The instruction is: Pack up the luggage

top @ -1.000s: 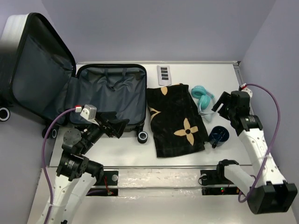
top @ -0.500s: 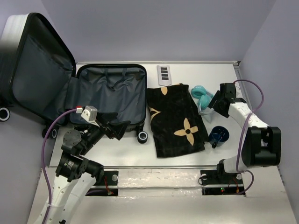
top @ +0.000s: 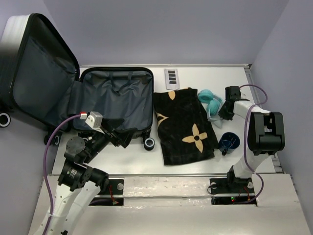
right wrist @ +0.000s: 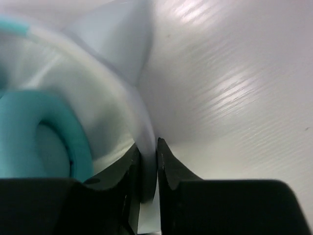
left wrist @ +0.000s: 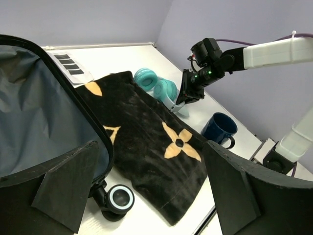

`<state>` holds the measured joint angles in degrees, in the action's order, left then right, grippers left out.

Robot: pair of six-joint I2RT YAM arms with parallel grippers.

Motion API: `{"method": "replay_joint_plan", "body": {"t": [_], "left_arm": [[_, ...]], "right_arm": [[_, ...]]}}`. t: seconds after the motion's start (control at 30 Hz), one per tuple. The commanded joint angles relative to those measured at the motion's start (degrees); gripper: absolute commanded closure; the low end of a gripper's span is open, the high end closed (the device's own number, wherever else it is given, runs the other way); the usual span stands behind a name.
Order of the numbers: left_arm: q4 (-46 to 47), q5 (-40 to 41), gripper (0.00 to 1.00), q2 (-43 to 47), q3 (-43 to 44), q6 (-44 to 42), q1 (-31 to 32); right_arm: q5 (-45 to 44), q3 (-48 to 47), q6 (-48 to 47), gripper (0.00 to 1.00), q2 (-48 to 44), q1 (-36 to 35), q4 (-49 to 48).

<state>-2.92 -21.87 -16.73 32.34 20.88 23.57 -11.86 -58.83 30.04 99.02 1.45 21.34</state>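
Note:
I will lift the headphones (top: 211, 100) with my right gripper, carry them across the towel and let go of them inside the case, because the open luggage's grey lining (top: 115, 101) is bare.
The luggage (top: 112, 98) lies open at the table's back left, grey lining up and lid (top: 39, 73) raised; its near wall (left wrist: 44, 127) fills the left of the left wrist view. My left gripper (top: 124, 132) hovers open by the case's front right corner, above a wheel (left wrist: 121, 198), with nothing between its fingers (left wrist: 150, 147). Teal headphones (top: 211, 100) lie right of the towel. My right gripper (top: 222, 113) is shut on their pale headband (right wrist: 142, 147), with a teal ear cup (right wrist: 44, 132) to its left.
A black towel with tan flowers (top: 183, 125) is spread between case and headphones. A dark blue mug (top: 228, 142) stands near the front right. A white flat pack (top: 171, 78) lies at the back, beside the case. The right wall is close behind the right arm.
My right arm swung in toward the headphones and lowered, and its jaws closed on the headband. The left arm has barely moved.

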Motion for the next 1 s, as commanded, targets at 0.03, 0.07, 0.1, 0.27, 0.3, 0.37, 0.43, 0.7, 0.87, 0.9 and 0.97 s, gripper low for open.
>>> {"method": "replay_joint_plan", "body": {"t": [0.03,0.07,0.1,0.27,0.3,0.37,0.43,0.7,0.87,0.9,0.97], "left_arm": [[1.3,-0.6,0.01,0.6,1.8,-0.2,0.3],[1.4,-0.6,0.01,0.7,1.8,-0.2,0.4],[1.4,-0.5,0.01,0.8,1.8,-0.1,0.4],[1.6,0.9,0.01,1.0,1.6,1.5,0.6],[1.8,1.5,0.01,1.2,1.6,1.8,0.6],[1.8,1.8,0.01,1.3,1.5,2.2,0.6],[1.7,2.4,0.01,1.4,1.5,2.2,0.6],[-0.3,8.6,0.01,2.2,2.3,2.4,-0.3],[-0.5,11.8,0.01,4.3,2.2,3.3,-0.6],[-0.6,11.8,0.01,4.5,2.1,3.4,-0.6],[-0.7,12.7,0.01,4.9,2.2,3.4,-0.7]], "right_arm": [[-7.2,-1.2,1.9,0.93,-4.1,0.8,-3.5],[-8.3,-0.6,1.6,0.93,-7.6,0.8,-3.6],[-9.4,-0.5,1.2,0.93,-9.7,0.8,-3.8],[-7.1,-0.8,-3.2,0.93,-25.1,0.8,-5.3],[-5.4,-1.4,-4.2,0.93,-27.5,-0.1,-5.6],[-1.6,-3.1,-4.6,0.93,-32.0,-4.0,-5.0],[0.9,-7.0,-3.8,0.93,-32.3,-8.5,-3.2],[-0.6,-22.8,1.3,0.93,-15.1,-37.6,-5.7],[0.0,-39.9,2.6,0.93,1.4,-48.6,-6.1],[0.7,-42.3,2.6,0.93,4.0,-49.2,-6.1],[2.4,-47.2,3.7,0.92,11.7,-49.7,-5.9]]}}
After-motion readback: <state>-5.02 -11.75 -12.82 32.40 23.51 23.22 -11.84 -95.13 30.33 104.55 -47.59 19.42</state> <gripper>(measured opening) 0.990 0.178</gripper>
